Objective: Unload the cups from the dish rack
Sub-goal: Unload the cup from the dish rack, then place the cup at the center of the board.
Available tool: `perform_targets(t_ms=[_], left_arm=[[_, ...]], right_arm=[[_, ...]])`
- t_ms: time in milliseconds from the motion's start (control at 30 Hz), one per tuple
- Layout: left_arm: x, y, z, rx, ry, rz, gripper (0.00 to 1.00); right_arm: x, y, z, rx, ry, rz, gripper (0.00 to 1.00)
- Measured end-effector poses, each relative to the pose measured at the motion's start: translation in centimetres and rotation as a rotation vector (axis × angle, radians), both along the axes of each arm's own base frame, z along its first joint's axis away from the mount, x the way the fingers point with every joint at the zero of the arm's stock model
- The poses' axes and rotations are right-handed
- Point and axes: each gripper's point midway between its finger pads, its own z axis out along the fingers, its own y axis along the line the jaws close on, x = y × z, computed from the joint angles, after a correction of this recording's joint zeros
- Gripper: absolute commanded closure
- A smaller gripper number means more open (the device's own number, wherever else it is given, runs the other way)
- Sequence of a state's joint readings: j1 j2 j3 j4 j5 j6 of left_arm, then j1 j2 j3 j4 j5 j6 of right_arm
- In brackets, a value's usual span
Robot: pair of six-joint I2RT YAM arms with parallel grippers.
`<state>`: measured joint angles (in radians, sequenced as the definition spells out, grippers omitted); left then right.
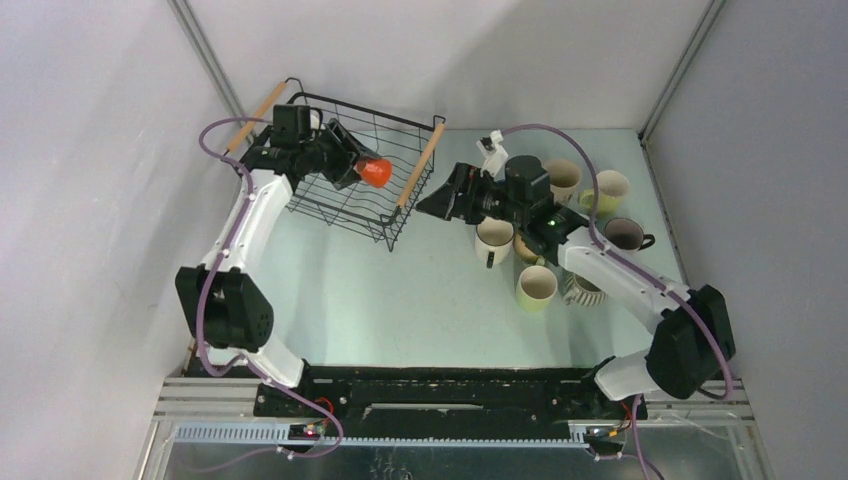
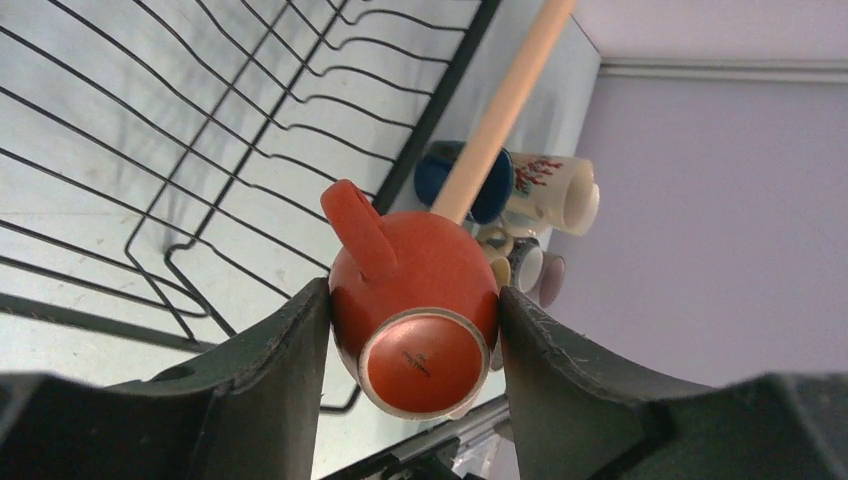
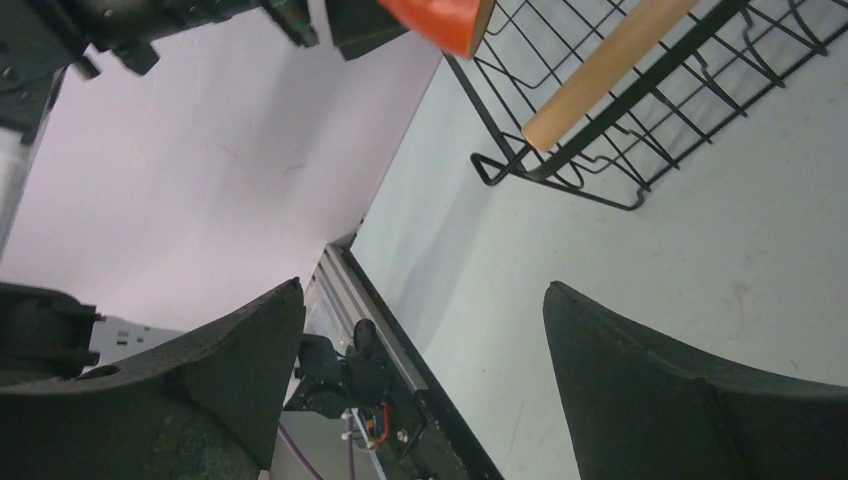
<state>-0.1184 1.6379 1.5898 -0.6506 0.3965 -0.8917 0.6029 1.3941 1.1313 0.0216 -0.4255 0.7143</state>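
My left gripper leaves the orange cup's rim clear, so my right gripper will reach left in the top view onto it next.
My left gripper (image 1: 366, 170) is shut on an orange cup (image 1: 377, 172), held on its side above the right half of the black wire dish rack (image 1: 335, 208). In the left wrist view the fingers press both sides of the orange cup (image 2: 415, 290), its base facing the camera and its handle pointing up-left. No other cup shows inside the rack (image 2: 200, 150). Several cups stand on the table at the right, among them a cream one (image 1: 493, 240), a pale green one (image 1: 536, 286) and a mauve one (image 1: 625, 234). My right gripper (image 1: 432, 204) hangs open and empty just right of the rack.
The rack's wooden handle (image 1: 421, 163) lies between the two grippers. A navy cup (image 2: 484, 190) and a flowered white cup (image 2: 556, 190) show beyond that handle. The black and aluminium base rail (image 3: 400, 340) runs along the table's near edge. Grey walls enclose the table.
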Motion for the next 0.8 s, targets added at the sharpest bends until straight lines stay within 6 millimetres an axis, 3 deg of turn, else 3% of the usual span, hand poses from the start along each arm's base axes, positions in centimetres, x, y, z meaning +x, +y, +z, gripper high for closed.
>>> perform_targets(t_ms=[267,500,800], left_arm=[[-3.2,-1.1,2.2,-0.052,-0.049,-0.035,0.70],[-5.1,-2.0,2.6,-0.097,-0.050,-0.062,0.69],[-7.4,-3.6,2.7,-0.152,-0.050,-0.111,0.69]], right_arm=[[1.6,2.9,-0.8,0.063,0.011,0.031,0.16],[1.9,4.9,0.3,0.128,-0.009,0.060,0.19],[2.7,6.0,1.9,0.181,-0.043,0.069,0.26]])
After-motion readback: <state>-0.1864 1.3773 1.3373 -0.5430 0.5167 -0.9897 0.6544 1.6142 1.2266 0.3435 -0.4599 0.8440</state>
